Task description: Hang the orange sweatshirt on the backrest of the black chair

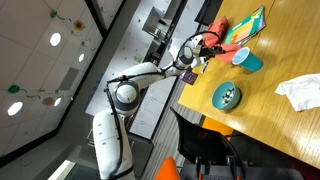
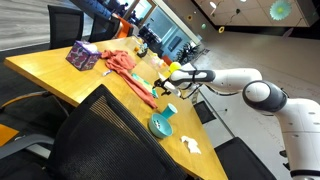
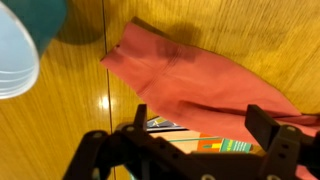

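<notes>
My gripper should next move down toward the teal cup and onto the sweatshirt's narrow end (image 3: 172, 72), because the cloth there is on bare wood, clear of the book (image 3: 205, 143).
The orange sweatshirt (image 3: 195, 75) lies crumpled flat on the wooden table (image 3: 70, 130); it shows in both exterior views (image 1: 214, 30) (image 2: 124, 66). My gripper (image 3: 202, 122) is open and empty, hovering well above the sweatshirt, with both fingers spread above the cloth and a colourful book (image 3: 205, 143). It also shows in both exterior views (image 1: 192, 50) (image 2: 176, 82). The black chair (image 2: 100, 140) stands at the table's edge, with its mesh backrest large in the foreground; it also shows in an exterior view (image 1: 210, 150).
A teal cup (image 3: 20, 45) (image 1: 246, 61) (image 2: 168, 109) stands beside the sweatshirt. A teal bowl (image 1: 227, 96) (image 2: 160, 126), a white crumpled cloth (image 1: 300, 92) (image 2: 190, 146), the book (image 1: 247, 27) and a purple box (image 2: 83, 55) are on the table.
</notes>
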